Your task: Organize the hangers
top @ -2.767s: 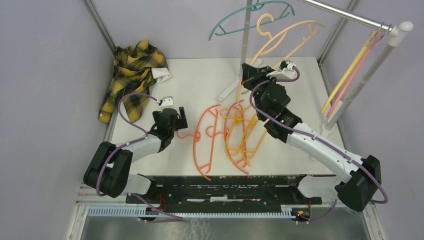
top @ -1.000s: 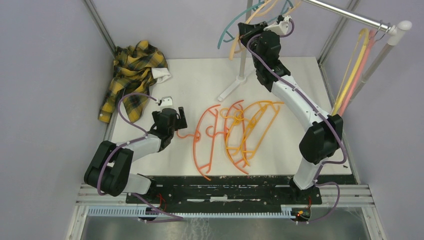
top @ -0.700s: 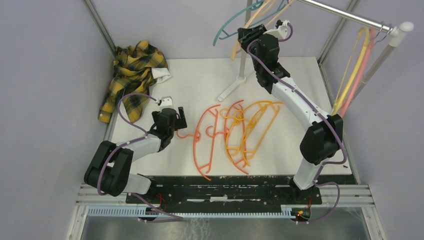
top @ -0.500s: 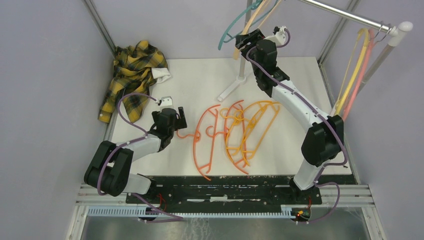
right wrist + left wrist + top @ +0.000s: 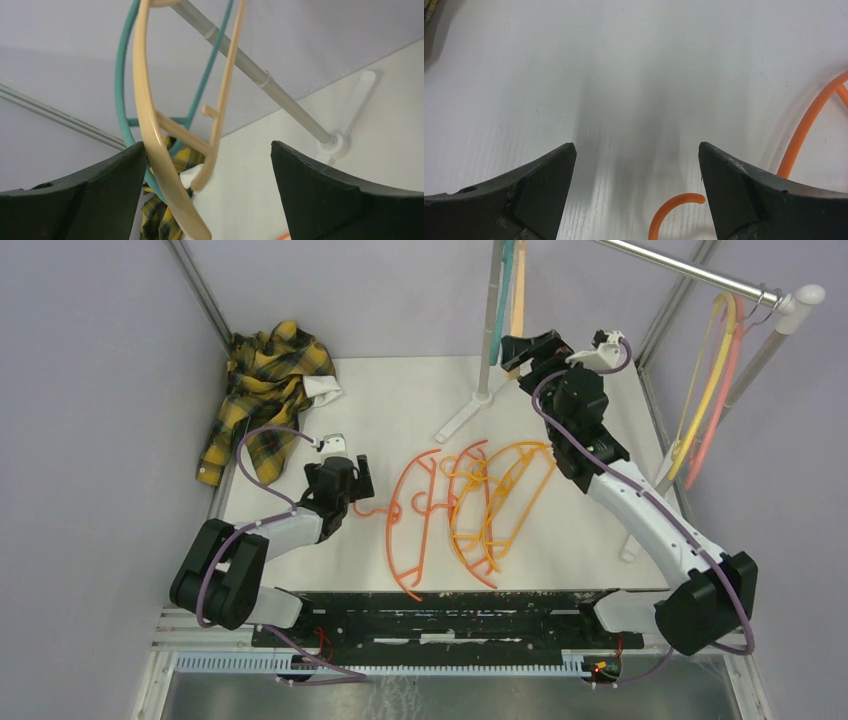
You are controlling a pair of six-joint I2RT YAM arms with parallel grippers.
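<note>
I should next move my right gripper back and down onto the top yellow-orange hanger's arm (image 5: 489, 506), which is below and back from it, uncovered over the others.
A teal hanger (image 5: 505, 285) and a peach hanger (image 5: 518, 290) hang side by side by the upright pole (image 5: 492, 330) at the back. My right gripper (image 5: 531, 350) is open just below and in front of them. In the right wrist view the peach hanger (image 5: 150, 125) and teal hanger (image 5: 120, 85) dangle close to the left finger of that gripper (image 5: 209, 147), ungripped. Several orange hangers (image 5: 410, 520) and yellow-orange ones (image 5: 500, 505) lie mid-table. My left gripper (image 5: 345, 477) is open on the table, an orange hook (image 5: 674, 205) lying loose between its fingers (image 5: 636, 150).
A yellow hanger (image 5: 708, 370) and a pink hanger (image 5: 722, 395) hang at the right end of the silver rail (image 5: 690, 268). A yellow-black plaid shirt (image 5: 265, 390) is heaped at the table's back left corner. The pole's foot (image 5: 460, 420) rests on the back of the table.
My right gripper has opened and let go of the peach hanger, which now hangs beside the teal one. The right arm has reached toward the back, then drawn partway to the front again. The left arm has not moved.
</note>
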